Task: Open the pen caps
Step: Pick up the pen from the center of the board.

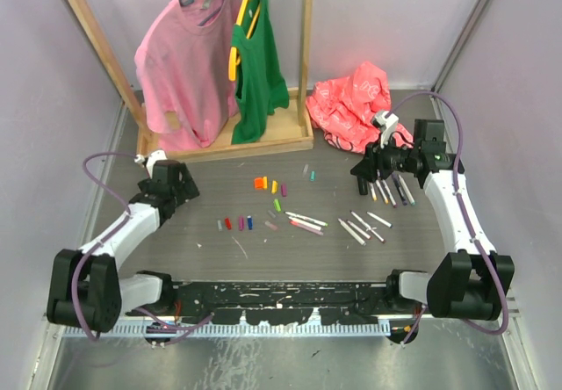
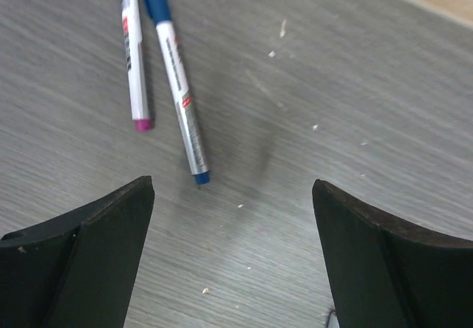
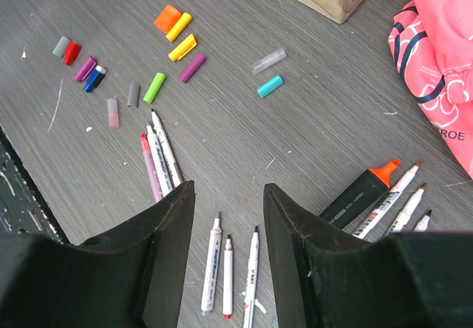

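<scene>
My left gripper will lower left in its wrist view and close around the blue-capped pen's white body (image 2: 185,112), as the blue cap is still on.
Loose pen caps lie in the middle of the table: orange (image 3: 171,18), yellow (image 3: 183,47), purple (image 3: 193,67), green (image 3: 154,87), teal (image 3: 270,86), red (image 3: 72,53) and blue (image 3: 94,79). The top view shows the same orange cap (image 1: 260,182) and green cap (image 1: 277,205). My right gripper (image 3: 229,186) hangs open and empty above three uncapped white pens (image 3: 228,269). A black highlighter (image 3: 353,195) with a bare orange tip lies to its right. My left gripper (image 2: 232,184) is wide open over bare table. Just beyond it lie a blue-capped pen (image 2: 181,99) and a magenta-ended pen (image 2: 135,62).
A wooden clothes rack (image 1: 263,135) with a pink shirt (image 1: 184,65) and a green top (image 1: 259,65) stands at the back. A pink plastic bag (image 1: 351,100) lies behind my right gripper (image 1: 362,172). More pens (image 1: 305,222) lie mid-table, and a black rail (image 1: 281,293) runs along the near edge.
</scene>
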{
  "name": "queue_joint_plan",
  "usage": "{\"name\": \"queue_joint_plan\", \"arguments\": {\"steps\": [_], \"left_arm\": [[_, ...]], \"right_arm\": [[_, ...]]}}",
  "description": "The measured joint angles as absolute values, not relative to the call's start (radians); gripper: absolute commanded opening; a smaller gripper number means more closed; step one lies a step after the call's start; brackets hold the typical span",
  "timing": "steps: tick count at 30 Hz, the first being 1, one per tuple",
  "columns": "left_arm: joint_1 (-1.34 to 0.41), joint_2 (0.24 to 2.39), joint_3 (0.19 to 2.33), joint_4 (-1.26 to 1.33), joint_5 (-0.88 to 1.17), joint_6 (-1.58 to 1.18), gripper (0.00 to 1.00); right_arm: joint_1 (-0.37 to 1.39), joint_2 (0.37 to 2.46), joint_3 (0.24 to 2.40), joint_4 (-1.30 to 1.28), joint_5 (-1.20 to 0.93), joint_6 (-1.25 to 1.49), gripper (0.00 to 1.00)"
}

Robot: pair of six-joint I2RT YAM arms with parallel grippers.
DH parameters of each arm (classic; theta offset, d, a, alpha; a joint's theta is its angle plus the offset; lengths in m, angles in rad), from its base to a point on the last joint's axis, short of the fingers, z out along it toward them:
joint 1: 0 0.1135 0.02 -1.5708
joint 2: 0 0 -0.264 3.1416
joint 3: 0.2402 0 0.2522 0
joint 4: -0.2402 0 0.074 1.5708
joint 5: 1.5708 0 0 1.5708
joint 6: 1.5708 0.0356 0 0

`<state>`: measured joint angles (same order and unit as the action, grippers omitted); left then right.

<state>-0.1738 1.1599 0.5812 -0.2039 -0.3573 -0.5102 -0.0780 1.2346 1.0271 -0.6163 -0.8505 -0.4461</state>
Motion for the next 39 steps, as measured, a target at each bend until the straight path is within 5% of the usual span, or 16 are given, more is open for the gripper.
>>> {"name": "queue_joint_plan", "arguments": {"steps": [31,39], "left_arm": [[-0.007,1.481,0.754,-0.296,-0.237,-0.572,0.42],[0.015,1.544,0.810,-0.332,-0.232,-0.591,0.39]], "right_arm": [[-0.074,1.235,1.021,-0.622,-0.851,-0.461,0.48],[-0.074,1.235,1.021,-0.622,-0.851,-0.464,0.48]]}}
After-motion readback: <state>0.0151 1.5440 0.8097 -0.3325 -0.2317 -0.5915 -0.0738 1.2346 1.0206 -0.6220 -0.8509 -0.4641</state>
